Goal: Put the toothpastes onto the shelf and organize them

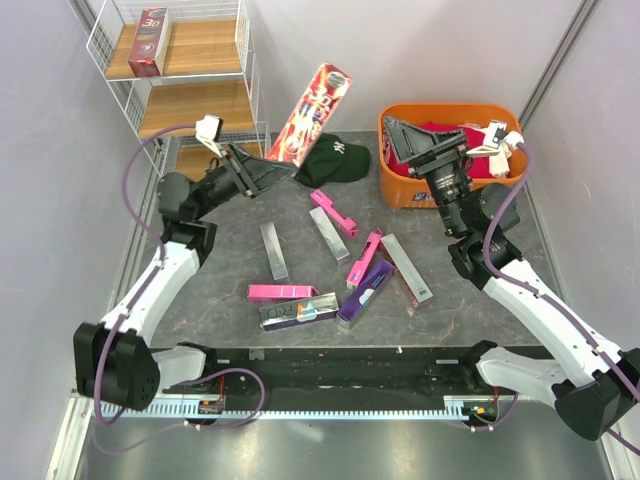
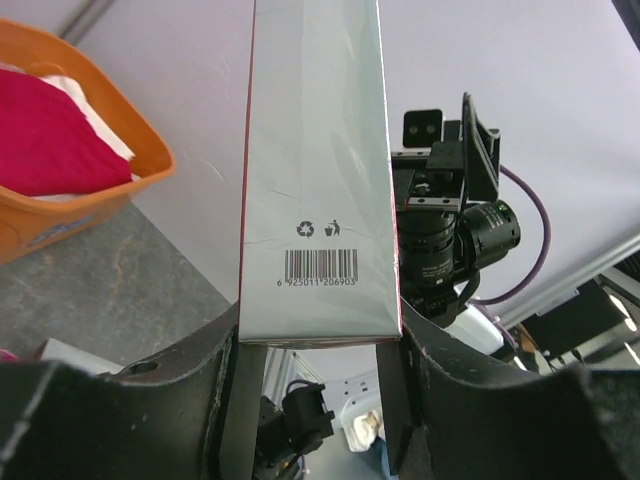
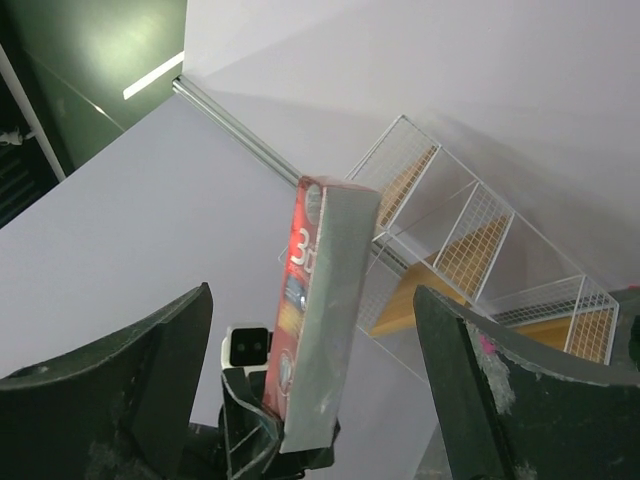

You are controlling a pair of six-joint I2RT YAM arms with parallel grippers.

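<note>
I will swing my left gripper outward and to the left in the top view next and let go of its toothpaste beside the red one on the shelf, because the shelf's bare board [image 1: 187, 48] shows there.
My left gripper [image 1: 275, 165] [image 2: 320, 335] is shut on the lower end of a dark red and silver toothpaste [image 1: 312, 112] [image 2: 318, 170], which it holds tilted in the air beside the shelf [image 1: 185, 75]. Another red toothpaste [image 1: 150, 42] stands on the shelf's top board. Several more toothpastes lie on the table, among them a silver one [image 1: 273, 250], a pink one [image 1: 282, 292], a holographic one [image 1: 300, 311] and a purple one [image 1: 365, 293]. Facing the raised box, my right gripper [image 1: 392, 140] [image 3: 312, 295] hangs open and empty over the tub. The right wrist view shows that box [image 3: 325, 300] and the shelf [image 3: 470, 250] beyond the fingers.
An orange tub [image 1: 400, 190] [image 2: 90, 200] with red cloth inside stands at the back right. A dark green cap [image 1: 335, 160] lies between the tub and the shelf. Grey walls close off the left, back and right sides.
</note>
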